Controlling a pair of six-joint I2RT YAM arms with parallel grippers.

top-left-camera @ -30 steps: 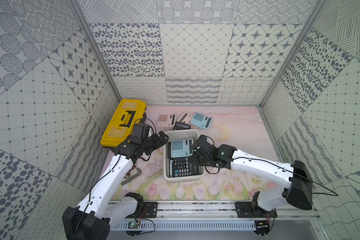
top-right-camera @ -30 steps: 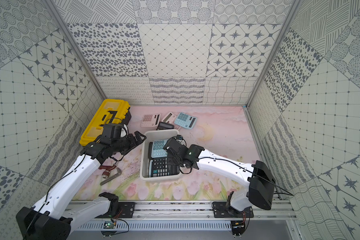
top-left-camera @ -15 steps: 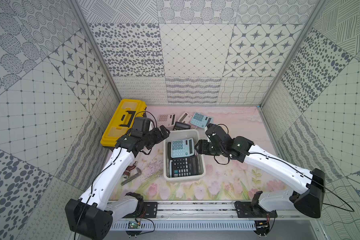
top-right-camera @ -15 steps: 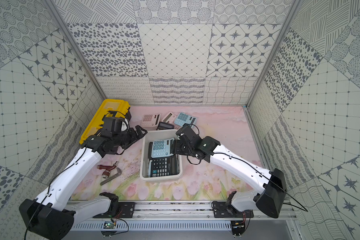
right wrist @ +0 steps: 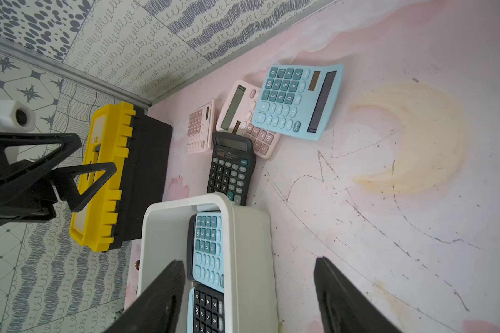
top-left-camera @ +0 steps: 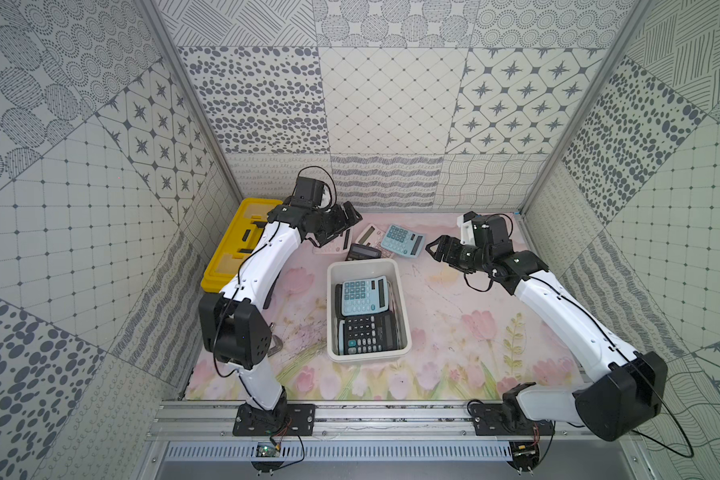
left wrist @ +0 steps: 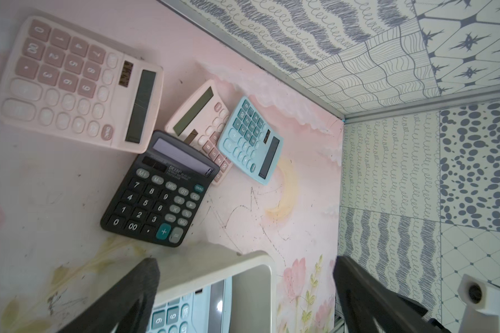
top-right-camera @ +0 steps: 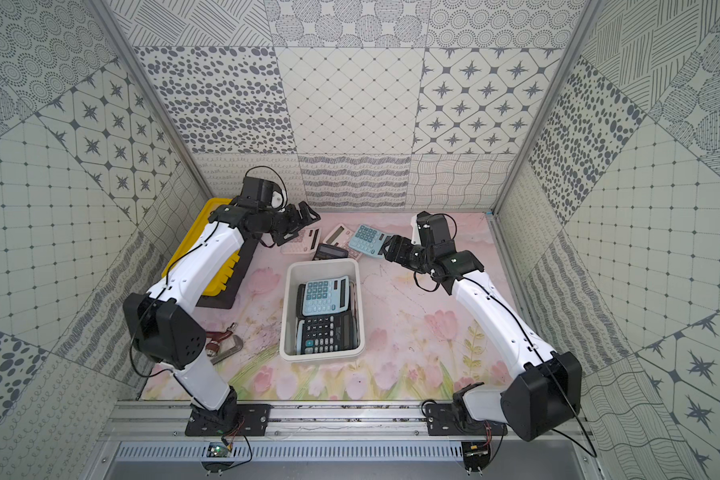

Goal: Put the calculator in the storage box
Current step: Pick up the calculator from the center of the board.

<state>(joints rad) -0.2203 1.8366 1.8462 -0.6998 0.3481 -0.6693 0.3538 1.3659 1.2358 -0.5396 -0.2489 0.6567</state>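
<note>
I should next lower my right gripper onto the loose blue calculator's near display corner [right wrist: 315, 133] and close it there, because that corner sticks out clear of the pink calculator beneath.
The white storage box [top-left-camera: 331, 316] [top-right-camera: 285, 316] stands mid-table and holds a blue calculator [top-left-camera: 360, 296] lying over a black one [top-left-camera: 368, 334]. Behind it on the table lie several more calculators: two pink [left wrist: 75, 83] [left wrist: 202, 124], a blue one [top-left-camera: 404, 240] and a black one [top-left-camera: 362, 252]. My left gripper [top-left-camera: 344, 226] hangs open and empty over the back-left pink calculator. Just right of the loose blue calculator, my right gripper [top-left-camera: 432, 248] is open and empty, above the table. In the right wrist view the box [right wrist: 168, 230] lies at the lower left.
A yellow-lidded black toolbox [top-left-camera: 242, 245] sits against the left wall beside the left arm. A metal clamp [top-right-camera: 221, 338] lies front left near the left arm's elbow. Patterned walls close in the back and both sides.
My right gripper has opened, lifted away from the box and drawn back to the right, while the blue calculator stays in the box. My left gripper has moved toward the back.
</note>
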